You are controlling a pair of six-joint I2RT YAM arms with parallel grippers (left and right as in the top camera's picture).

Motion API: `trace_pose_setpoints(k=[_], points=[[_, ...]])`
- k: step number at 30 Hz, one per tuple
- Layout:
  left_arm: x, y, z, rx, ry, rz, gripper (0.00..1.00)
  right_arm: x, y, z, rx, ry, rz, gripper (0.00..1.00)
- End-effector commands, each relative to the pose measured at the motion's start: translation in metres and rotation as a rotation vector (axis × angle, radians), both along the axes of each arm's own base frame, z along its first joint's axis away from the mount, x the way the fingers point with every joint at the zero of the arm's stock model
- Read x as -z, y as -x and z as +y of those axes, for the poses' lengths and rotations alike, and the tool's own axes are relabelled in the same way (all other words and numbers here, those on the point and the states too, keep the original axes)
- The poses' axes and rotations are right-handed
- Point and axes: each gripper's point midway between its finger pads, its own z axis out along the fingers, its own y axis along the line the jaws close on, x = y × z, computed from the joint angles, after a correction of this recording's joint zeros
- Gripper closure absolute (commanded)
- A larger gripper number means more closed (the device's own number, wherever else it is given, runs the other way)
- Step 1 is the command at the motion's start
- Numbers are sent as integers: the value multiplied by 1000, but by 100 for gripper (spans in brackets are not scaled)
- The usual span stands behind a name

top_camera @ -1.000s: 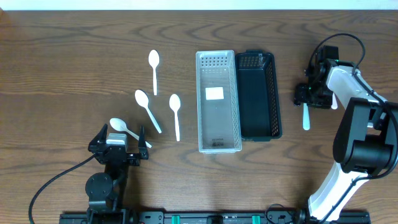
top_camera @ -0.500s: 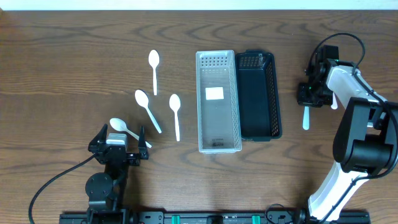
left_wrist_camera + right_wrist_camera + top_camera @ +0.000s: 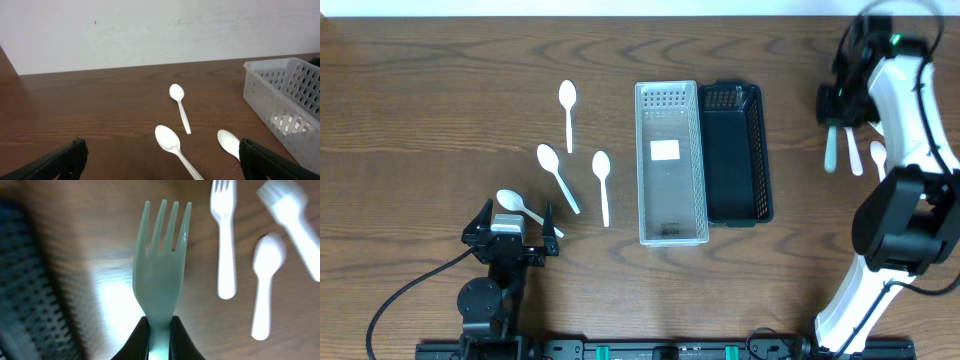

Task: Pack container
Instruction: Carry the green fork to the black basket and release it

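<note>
The right gripper carries the fork left in the overhead view over the bottom of the empty black basket next and releases it.
My right gripper (image 3: 838,104) is shut on the handle of a pale fork (image 3: 830,150) and holds it above the table, right of the black basket (image 3: 735,205). In the right wrist view the fork (image 3: 161,275) points tines up from between the jaws of that gripper (image 3: 159,326). The clear basket (image 3: 671,230) stands beside the black one, mid-table. Several white spoons (image 3: 602,182) lie left of it. My left gripper (image 3: 510,222) rests open at the front left, over a white spoon. From its wrist view, the left gripper (image 3: 162,156) faces spoons (image 3: 167,137) and the clear basket (image 3: 287,100).
Another white fork (image 3: 223,210), a spoon (image 3: 267,255) and one more fork (image 3: 285,200) lie on the table under the right arm, also seen as the fork (image 3: 853,150) and spoon (image 3: 877,155) from overhead. The black basket's wall (image 3: 20,280) is blurred at left.
My right gripper closed on the fork, lifted it off the table and carried it toward the far edge. The left arm has not moved.
</note>
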Motion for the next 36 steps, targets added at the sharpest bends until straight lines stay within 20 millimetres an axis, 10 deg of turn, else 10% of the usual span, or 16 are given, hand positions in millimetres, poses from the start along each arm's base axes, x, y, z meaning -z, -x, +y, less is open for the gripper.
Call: trace_pose_setpoints(k=[1,6,16,36], points=[[15,0,1,-2,-2,37,2,-56,-18,37,-40,-57,-121,99],[15,0,1,-2,-1,37,2,-93,-15,103,-96,-161,-168,98],[15,0,1,-2,-2,37,2,-72,22,202,-160,-156,-62,93],[15,0,1,-2,-2,37,2,0,29,181,-166,-24,40,73]])
